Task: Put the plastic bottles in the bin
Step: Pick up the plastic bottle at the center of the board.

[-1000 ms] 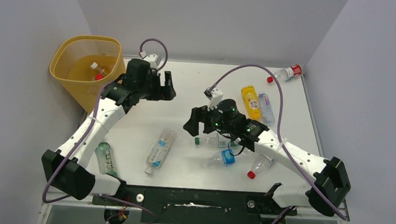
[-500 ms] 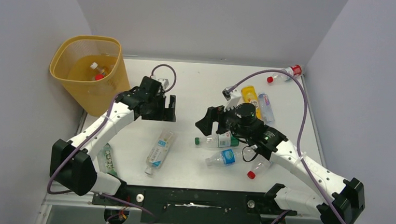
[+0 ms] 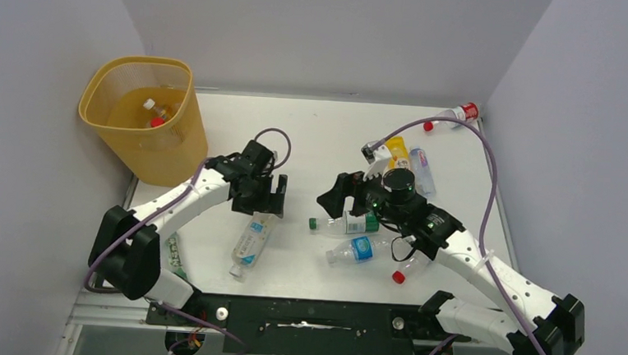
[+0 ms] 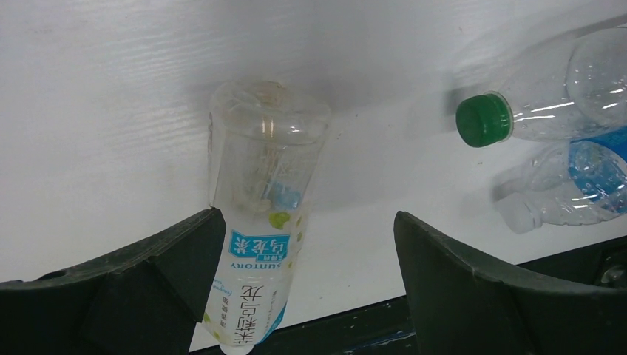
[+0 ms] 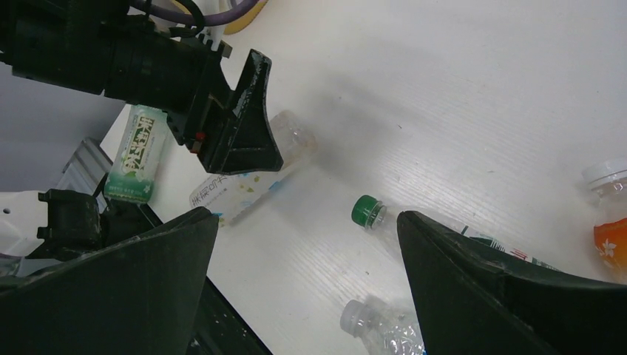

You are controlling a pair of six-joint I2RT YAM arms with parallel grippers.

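My left gripper lowers slightly back onto the base end (image 3: 266, 219) (image 4: 270, 140) of the clear white-labelled bottle and closes next, since the bottle still lies below its open fingers.
The yellow-orange bin (image 3: 167, 149) stands at the far left with two bottles (image 3: 153, 112) inside. My left gripper (image 3: 268, 194) is open and hovers over the base end of a clear white-labelled bottle (image 3: 251, 241); in the left wrist view that bottle (image 4: 259, 214) lies between the jaws, against the left finger (image 4: 177, 259). My right gripper (image 3: 344, 192) is open above bare table, just beyond a green-capped bottle (image 3: 345, 223). Its cap (image 5: 367, 210) sits near the right finger (image 5: 473, 288). A blue-labelled bottle (image 3: 356, 248) and a red-capped one (image 3: 409, 266) lie nearby.
An orange bottle (image 3: 395, 152) and a clear blue-labelled one (image 3: 421, 169) lie behind the right arm. A red-labelled bottle (image 3: 455, 115) rests at the far right corner. A green-labelled bottle (image 3: 176, 253) lies by the left arm's base. The black front rail (image 3: 302, 317) borders the table.
My left gripper has swung away from the bin, toward the near side, down over the white-labelled bottle. My right arm has shifted right and toward the near side.
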